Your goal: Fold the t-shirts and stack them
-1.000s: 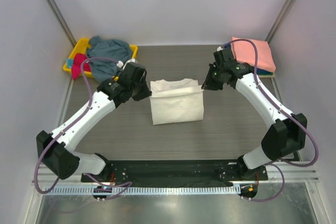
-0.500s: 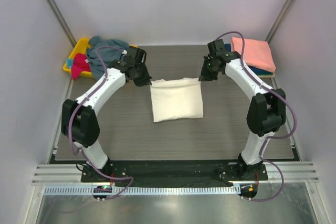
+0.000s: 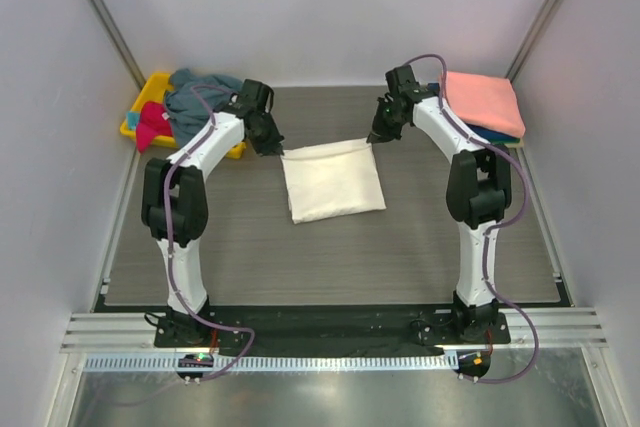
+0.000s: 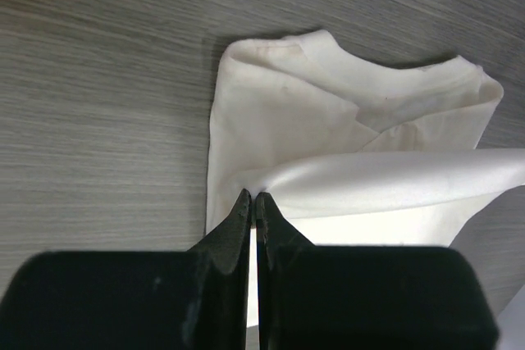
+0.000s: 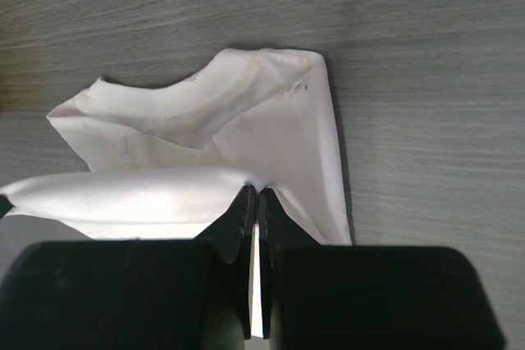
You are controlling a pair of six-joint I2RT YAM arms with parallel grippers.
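The uncovered corner point(image 5: 300, 73) beside the collar lies outward and below, so I will pull the held layer of the t-shirt outward and down toward that corner with my right gripper next, then let it go.
A cream-white t-shirt point(image 3: 333, 180) lies folded in the middle of the table. My left gripper point(image 3: 272, 144) is shut on its far left corner, which shows pinched in the left wrist view point(image 4: 253, 196). My right gripper point(image 3: 380, 134) is shut on its far right corner, pinched in the right wrist view point(image 5: 254, 192). The held top layer point(image 4: 394, 176) is stretched between the two grippers above the lower layers point(image 5: 246, 112). A grey-blue shirt point(image 3: 200, 102) and a magenta one point(image 3: 152, 123) lie in the bin. A folded salmon-pink shirt point(image 3: 484, 99) rests on a navy one point(image 3: 508, 134) at far right.
A yellow plastic bin point(image 3: 143, 99) stands at the far left corner of the table, close behind my left arm. The folded stack sits at the far right corner, just behind my right arm. White walls enclose the table on three sides.
Both grippers have carried the shirt's edge away from the arm bases to the far side, laying the top layer over. Both arms are now stretched far out.
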